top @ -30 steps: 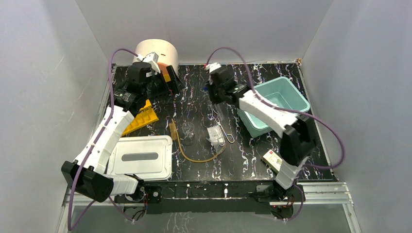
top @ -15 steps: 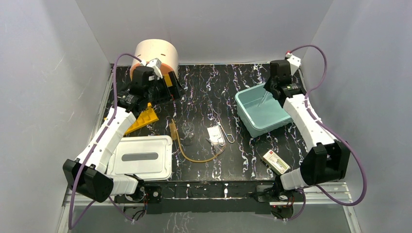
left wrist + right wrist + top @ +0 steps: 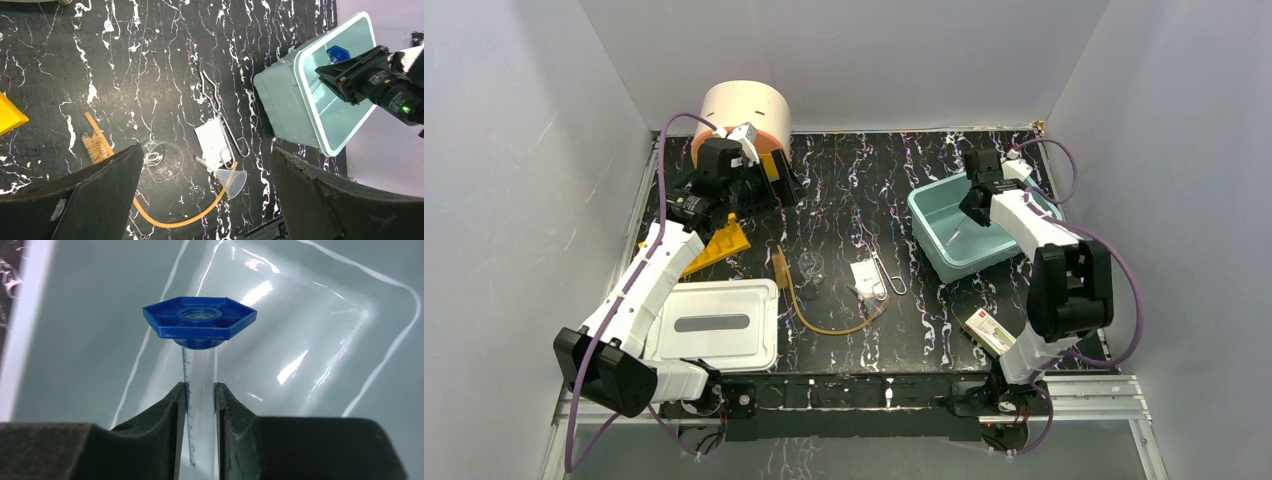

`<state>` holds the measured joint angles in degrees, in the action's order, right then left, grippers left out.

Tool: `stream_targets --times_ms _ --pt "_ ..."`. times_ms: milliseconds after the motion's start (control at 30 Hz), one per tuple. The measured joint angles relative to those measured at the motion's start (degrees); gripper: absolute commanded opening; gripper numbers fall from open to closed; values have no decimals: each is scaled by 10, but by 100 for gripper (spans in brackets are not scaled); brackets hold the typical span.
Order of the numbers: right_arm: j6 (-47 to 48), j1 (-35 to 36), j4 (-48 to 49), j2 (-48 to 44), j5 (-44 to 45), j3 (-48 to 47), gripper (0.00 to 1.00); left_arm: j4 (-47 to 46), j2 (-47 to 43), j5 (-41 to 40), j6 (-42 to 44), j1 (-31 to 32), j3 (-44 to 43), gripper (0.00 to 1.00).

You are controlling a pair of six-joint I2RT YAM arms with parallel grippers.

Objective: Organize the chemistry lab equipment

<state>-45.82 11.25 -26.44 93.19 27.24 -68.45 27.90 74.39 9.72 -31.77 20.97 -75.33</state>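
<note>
My right gripper moves deeper down into the teal bin (image 3: 929,235) next. It releases the clear graduated tube on the bin's bare bottom, which lies below the gripper.
My right gripper (image 3: 201,390) is shut on the blue-tipped piece (image 3: 200,320), a clear graduated tube with a blue hexagonal foot, and holds it inside the teal bin (image 3: 929,235). My left gripper (image 3: 205,155) is open and empty, high above the table near the back left (image 3: 769,175). Below it lie the amber hose (image 3: 170,222), the tiny glass flask (image 3: 162,160), the clear packet (image 3: 212,142), the wire clamp (image 3: 215,100) and a small funnel (image 3: 232,181). The orange-yellow rack (image 3: 714,245) lies at the left. I cannot make out the thin glass rod.
A beige round container (image 3: 744,105) stands at the back left. A white lid (image 3: 714,320) lies at the front left and a small box (image 3: 989,333) at the front right. A brush (image 3: 96,142) lies beside the flask.
My right arm has swung from the back centre over to the teal bin and lowered the blue-tipped piece into it. My left arm has barely moved.
</note>
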Motion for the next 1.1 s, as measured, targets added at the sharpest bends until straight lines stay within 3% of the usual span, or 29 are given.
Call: stream_targets --times_ms 267,700,1100 --pt "17 -22 66 82 -34 -1 25 0 0 -3 7 0 0 98" --pt "189 -22 245 113 -167 -30 27 0 1 -12 12 0 0 98" --pt "145 -21 221 173 -170 -66 32 0 2 -15 11 0 0 98"
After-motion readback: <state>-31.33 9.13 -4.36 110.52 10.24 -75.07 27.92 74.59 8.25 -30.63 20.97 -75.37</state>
